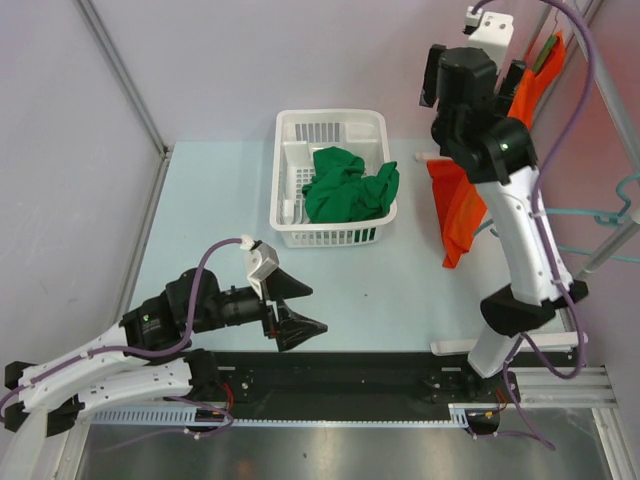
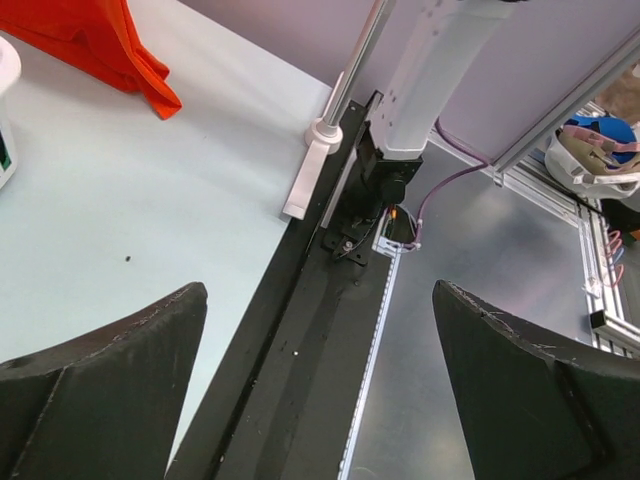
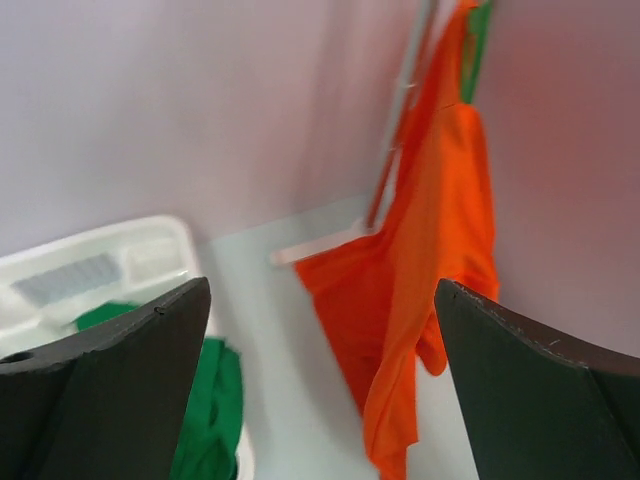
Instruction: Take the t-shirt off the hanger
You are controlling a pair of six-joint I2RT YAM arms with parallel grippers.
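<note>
My right gripper turns and lowers toward the orange t-shirt [image 1: 455,215] next, to the fold below the green hanger.
An orange t-shirt [image 1: 455,215] hangs at the right on a green hanger [image 1: 548,50] from a rack, its lower end reaching the table. It also shows in the right wrist view [image 3: 440,230], with the green hanger [image 3: 482,35] at its top. My right gripper [image 3: 320,290] is open and empty, raised high and apart from the shirt, facing it. My left gripper [image 1: 318,309] is open and empty high above the table's near edge, far from the shirt. In the left wrist view it [image 2: 320,290] spans the black base rail, and the shirt's hem [image 2: 100,40] lies at the top left.
A white basket [image 1: 330,118] holding a crumpled green garment [image 1: 350,185] stands mid-table at the back. Teal hangers [image 1: 610,215] hang on the metal frame at the right. The rack's white foot [image 2: 312,170] rests by the black rail [image 1: 350,375].
</note>
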